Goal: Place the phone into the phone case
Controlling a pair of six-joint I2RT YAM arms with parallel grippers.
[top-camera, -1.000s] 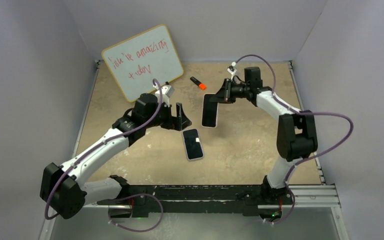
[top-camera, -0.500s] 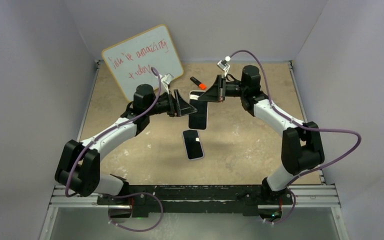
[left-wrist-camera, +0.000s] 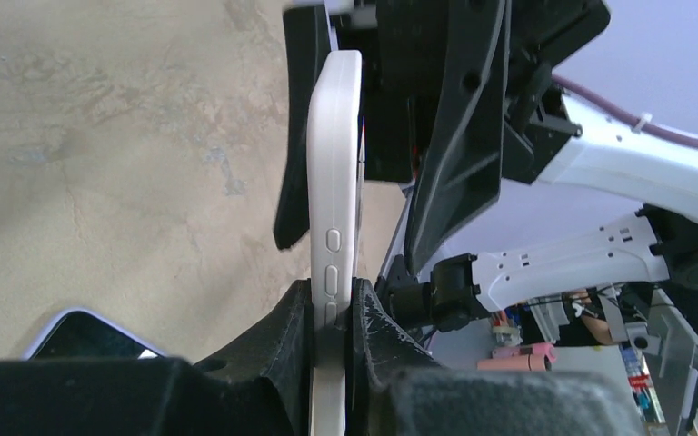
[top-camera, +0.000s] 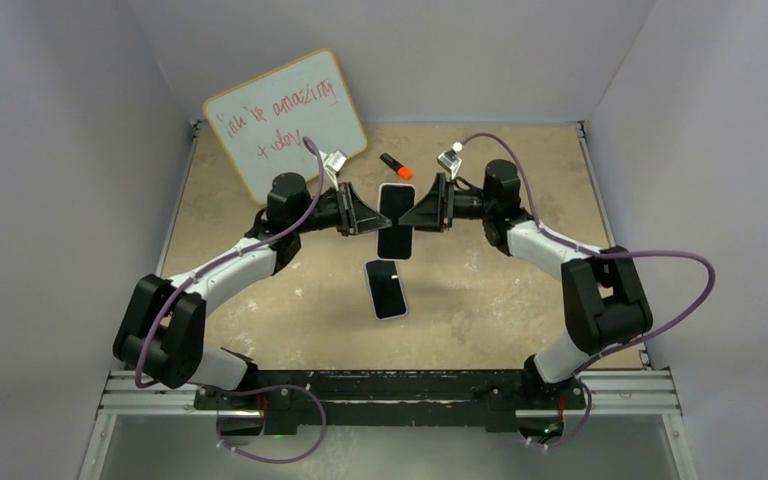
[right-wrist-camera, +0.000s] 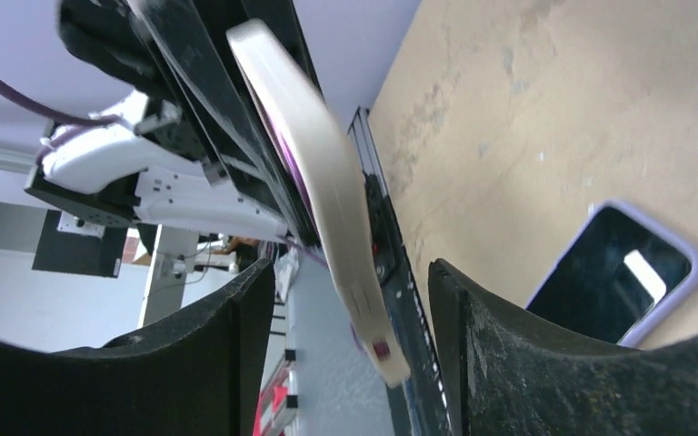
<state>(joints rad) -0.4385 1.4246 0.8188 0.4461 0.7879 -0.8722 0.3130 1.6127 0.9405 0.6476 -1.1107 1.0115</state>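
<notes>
Next, my left gripper lowers back to the left in the top view and releases the phone (top-camera: 396, 222) in its white case, since bare tabletop beside the lavender-rimmed phone lies below there.
A white-edged phone is held roughly flat, black screen up, in the air above the middle of the table, between my two grippers. My left gripper (top-camera: 370, 215) is shut on its left long edge; in the left wrist view the case (left-wrist-camera: 334, 182) stands pinched between the two fingers of that gripper (left-wrist-camera: 334, 304). My right gripper (top-camera: 412, 214) is open, and in the right wrist view it (right-wrist-camera: 350, 272) straddles the case (right-wrist-camera: 327, 173) with a gap on both sides. The phone (top-camera: 386, 289), with a black screen and lavender rim, lies flat on the table just below, also seen as the phone (right-wrist-camera: 613, 272) and the phone (left-wrist-camera: 86, 334).
A whiteboard (top-camera: 285, 122) with red writing leans at the back left. An orange marker (top-camera: 396, 166) lies on the table behind the grippers. Grey walls close in the table on three sides.
My right gripper brought the case leftward to the left gripper. The left gripper rose, shut on the case, and the right gripper then opened and let go.
</notes>
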